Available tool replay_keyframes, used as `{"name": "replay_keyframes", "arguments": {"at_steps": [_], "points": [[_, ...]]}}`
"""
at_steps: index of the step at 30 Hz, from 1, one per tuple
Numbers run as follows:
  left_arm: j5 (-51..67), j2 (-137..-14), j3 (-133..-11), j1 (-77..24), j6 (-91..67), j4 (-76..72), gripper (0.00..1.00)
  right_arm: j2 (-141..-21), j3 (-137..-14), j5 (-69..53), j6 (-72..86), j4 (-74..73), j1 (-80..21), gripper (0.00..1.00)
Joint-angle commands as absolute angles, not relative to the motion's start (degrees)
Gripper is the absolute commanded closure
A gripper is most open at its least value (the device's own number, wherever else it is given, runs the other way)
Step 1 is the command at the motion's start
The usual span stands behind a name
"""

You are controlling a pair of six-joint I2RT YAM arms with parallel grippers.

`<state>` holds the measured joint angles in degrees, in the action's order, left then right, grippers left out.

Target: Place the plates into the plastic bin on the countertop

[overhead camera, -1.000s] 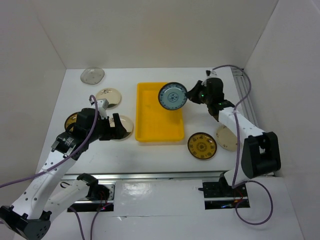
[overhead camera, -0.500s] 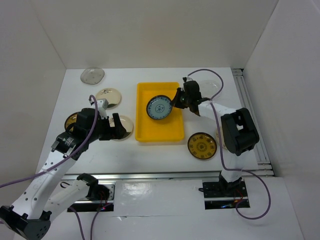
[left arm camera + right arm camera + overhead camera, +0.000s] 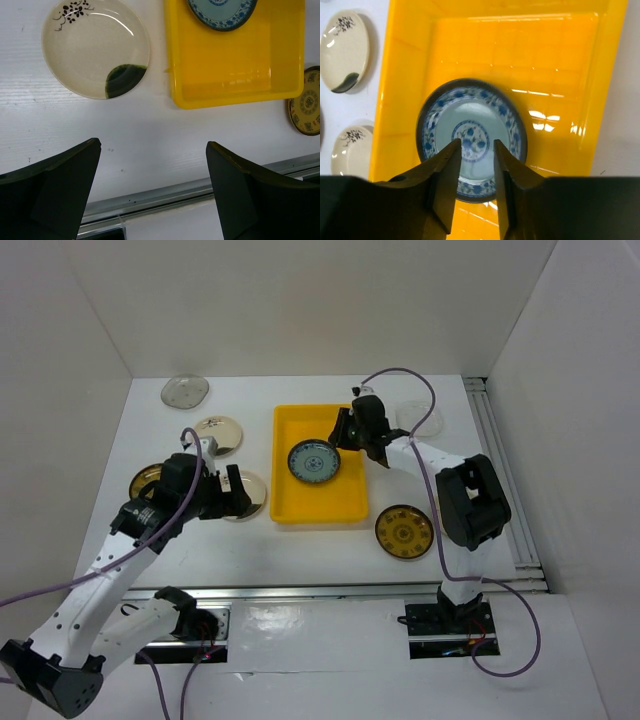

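Observation:
Next, my left gripper turns and lowers onto the cream plate's rim (image 3: 46, 49) on the side away from the bin (image 3: 235, 70), since the bin's side crowds the plate's opposite side.
The yellow plastic bin (image 3: 345, 495) (image 3: 560, 75) (image 3: 235, 70) stands mid-countertop. A blue-patterned plate (image 3: 313, 461) (image 3: 470, 137) (image 3: 222, 10) lies flat inside it. My right gripper (image 3: 343, 437) (image 3: 476, 145) hovers just over that plate's near rim, jaws narrowly open, nothing between them. My left gripper (image 3: 234, 491) (image 3: 152, 145) is wide open and empty above the white countertop (image 3: 150, 130), left of the bin. Below it lies a cream plate with a dark mark (image 3: 254, 496) (image 3: 96, 47). A dark plate with yellow pattern (image 3: 404, 531) (image 3: 307, 102) sits right of the bin's front.
A clear glass plate (image 3: 185, 390) lies at the back left, another cream plate (image 3: 217, 432) (image 3: 345, 50) nearer, and a dark plate (image 3: 145, 480) partly under my left arm. A metal rail (image 3: 175, 197) runs along the front edge. White walls enclose the surface.
My right gripper carried the blue plate left and down from above the bin's right corner into the bin, and its jaws have parted. The left arm barely moved.

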<state>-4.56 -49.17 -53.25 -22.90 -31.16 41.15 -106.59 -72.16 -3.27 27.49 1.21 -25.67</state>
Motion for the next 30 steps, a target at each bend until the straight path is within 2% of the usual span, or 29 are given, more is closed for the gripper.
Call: {"name": "replay_keyframes", "arguments": {"at_steps": [1,4,5,7,8,9,14,16,21,27,30], "points": [[-6.7,-49.3,-54.4,-22.6,-32.4,41.0,0.0,-106.6,-75.8,0.2,26.0,-0.4,-27.2,0.59],[-8.6,-49.9,-55.5,-22.6,-34.2,42.9,0.0,-104.3,-76.5,1.2,25.4,-1.0,-28.8,0.39],[-11.0,-50.4,-55.5,-22.6,-34.8,43.8,0.0,-103.5,-77.2,1.2,24.9,-1.7,-29.4,0.37],[-13.0,-51.9,-56.9,-22.6,-39.6,46.7,0.0,-100.4,-77.8,2.4,23.5,-2.3,-31.3,0.11],[-13.0,-51.9,-56.9,-22.6,-41.4,48.1,0.0,-99.1,-78.6,2.4,22.9,-2.3,-32.2,0.08],[-13.0,-52.6,-56.9,-22.6,-43.1,48.1,0.0,-97.6,-78.6,3.1,22.2,-2.3,-33.0,0.0],[-17.2,-52.6,-47.1,-22.6,-55.4,42.2,0.0,-86.2,-75.5,1.5,21.0,-1.8,-38.7,0.0],[-19.1,-54.0,-43.9,-22.0,-57.8,36.2,0.0,-82.6,-70.3,-1.1,21.0,0.7,-40.9,0.0],[-19.0,-56.9,-34.3,-19.8,-60.8,24.4,0.01,-72.9,-63.3,-1.3,20.4,0.6,-46.0,0.0],[-20.7,-62.7,-28.0,-15.0,-60.7,13.4,0.03,-64.3,-58.2,-0.3,19.9,-2.7,-49.6,0.0],[-18.0,-66.8,-26.6,-13.3,-58.4,3.8,0.04,-60.1,-54.6,2.2,18.8,-2.7,-50.2,0.0]]}}
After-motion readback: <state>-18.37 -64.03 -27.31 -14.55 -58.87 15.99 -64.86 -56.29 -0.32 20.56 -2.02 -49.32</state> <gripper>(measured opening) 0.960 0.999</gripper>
